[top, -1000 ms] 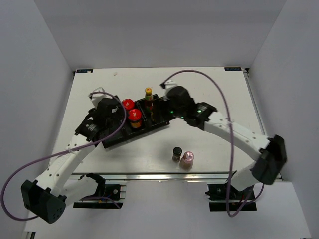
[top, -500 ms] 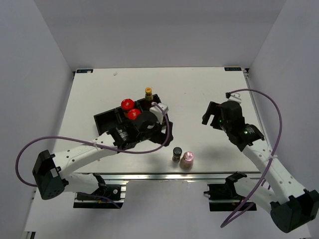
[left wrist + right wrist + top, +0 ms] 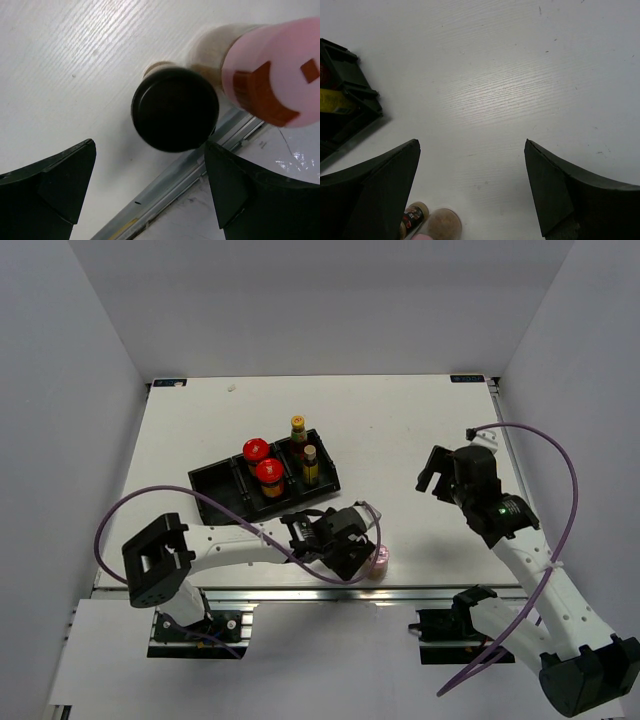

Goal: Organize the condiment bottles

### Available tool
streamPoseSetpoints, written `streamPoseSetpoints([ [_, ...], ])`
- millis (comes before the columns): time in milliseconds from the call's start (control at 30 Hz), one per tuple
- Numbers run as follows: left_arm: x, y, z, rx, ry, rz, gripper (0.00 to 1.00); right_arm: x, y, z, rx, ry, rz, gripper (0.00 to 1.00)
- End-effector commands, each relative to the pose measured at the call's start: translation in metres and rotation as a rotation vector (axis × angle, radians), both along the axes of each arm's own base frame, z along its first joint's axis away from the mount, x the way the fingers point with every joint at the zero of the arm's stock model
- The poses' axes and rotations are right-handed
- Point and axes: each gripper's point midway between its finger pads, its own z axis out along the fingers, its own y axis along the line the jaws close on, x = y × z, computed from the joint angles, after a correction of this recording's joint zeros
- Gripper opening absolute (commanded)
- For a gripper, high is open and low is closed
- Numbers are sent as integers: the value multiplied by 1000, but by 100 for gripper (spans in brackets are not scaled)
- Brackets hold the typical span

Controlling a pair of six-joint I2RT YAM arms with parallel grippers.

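Observation:
The jar's dark cap (image 3: 175, 110) is still ahead of my spread fingers, so I will slide my left gripper toward it, to the right in the top view, and close.
The black tray (image 3: 215, 485) holds two red-lidded jars (image 3: 255, 449) (image 3: 268, 471) and two yellow-capped sauce bottles (image 3: 298, 426) (image 3: 310, 454). My left gripper (image 3: 352, 548) hangs open over the dark-capped jar (image 3: 175, 109), which stands upright between and ahead of the fingers (image 3: 60, 180), untouched. The jar is hidden under the gripper in the top view. The pink-capped jar (image 3: 379, 560) (image 3: 277, 75) stands touching it on the right. My right gripper (image 3: 433, 470) is open and empty over bare table, right of the tray. Its view shows both jars (image 3: 412, 217) (image 3: 440, 225) at the bottom edge.
The two jars stand close to the table's near edge, with the metal rail (image 3: 165, 195) just beyond them. The tray's corner (image 3: 350, 95) shows at the left of the right wrist view. Grey walls enclose the table on three sides.
My left arm has swung from the tray to the near edge, over the dark-capped jar. My right arm left the tray earlier, then barely moved. The second yellow-capped bottle now shows in the tray.

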Motion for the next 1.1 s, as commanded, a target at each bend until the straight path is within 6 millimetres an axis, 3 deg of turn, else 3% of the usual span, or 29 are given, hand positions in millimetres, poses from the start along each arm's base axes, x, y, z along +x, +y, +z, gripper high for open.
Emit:
streamPoseSetpoints([
  [0,13,-20,24,-60,-58,-5,98,-1,-1,-4,2,-5,11,89],
  [233,22,-53,29,-116,-78,-50,98,-1,4,-8,14,3,36,89],
  [467,30,-59,24,-91,-101,-47,94,-4,2,-7,17,-6,33,89],
  [700,36,-54,26,-71,-123,-10,75,-5,0,-5,16,-12,23,89],
  [900,39,-48,36,-87,-134,19,54,-5,1,-5,17,-10,27,89],
  [933,40,-48,38,-90,-133,21,44,-5,1,-6,15,-8,28,89],
  [1000,44,-45,40,-95,-135,40,34,-5,1,-6,18,-6,28,89],
  [1033,52,-41,45,-99,-138,75,21,-5,1,-6,18,-8,30,89],
  [1067,57,-37,47,-99,-138,96,19,-5,1,-6,19,-9,30,89],
])
